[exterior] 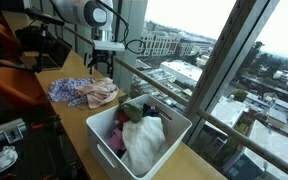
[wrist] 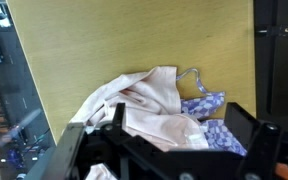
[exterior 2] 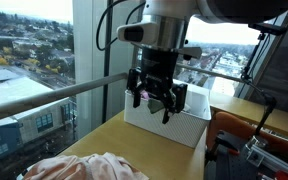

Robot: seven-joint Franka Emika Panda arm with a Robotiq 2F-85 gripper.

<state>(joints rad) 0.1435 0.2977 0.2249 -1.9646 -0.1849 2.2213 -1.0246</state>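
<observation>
My open gripper moves down onto the bunched folds of the pale pink garment below it next, as those raised folds offer fabric to pinch.
My gripper (exterior: 102,68) hangs open and empty above a pile of clothes (exterior: 82,92) on the wooden table. In the wrist view the pile shows between the two black fingers (wrist: 189,135): a pale pink garment (wrist: 149,100) on top and a blue and white checked cloth (wrist: 212,125) beside it. In an exterior view the gripper (exterior 2: 156,98) is well above the pink cloth (exterior 2: 84,168) at the bottom edge. Nothing is between the fingers.
A white bin (exterior: 134,135) filled with clothes stands on the table next to the window railing (exterior: 174,85); it also shows behind the gripper (exterior 2: 184,125). An orange chair (exterior: 9,85) and dark equipment stand at the table's other side.
</observation>
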